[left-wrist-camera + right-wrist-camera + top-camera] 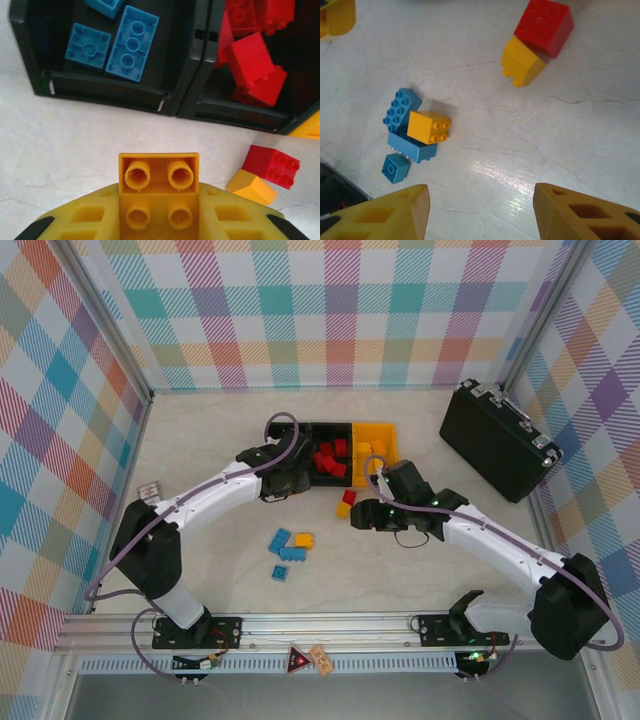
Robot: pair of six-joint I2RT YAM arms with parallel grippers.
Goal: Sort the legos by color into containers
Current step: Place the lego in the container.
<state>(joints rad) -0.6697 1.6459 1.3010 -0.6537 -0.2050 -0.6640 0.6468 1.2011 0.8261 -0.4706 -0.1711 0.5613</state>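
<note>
The yellow lego needs to swing outward in my left gripper, past the middle black bin (240, 107) and over the yellow bin (309, 128) of matching color. My left gripper then needs to release it.
My left gripper (158, 202) is shut on a yellow lego (158, 172), held just in front of the containers (335, 430). The left black bin (100, 85) holds blue legos (132, 42). In the middle black bin (240, 107) lie red legos (255, 65), and a corner of the yellow bin (310, 127) shows at the right. On the table a red lego (544, 26) touches a yellow one (521, 61). My right gripper (480, 210) hangs open over bare table, near a cluster of blue legos (402, 110) with a yellow lego (428, 127) on it.
A large black case (500, 440) stands at the right rear. Plaid walls close in the table on three sides. A small card (150, 490) lies by the left wall. A tan block (320, 658) sits on the front rail between the arm bases.
</note>
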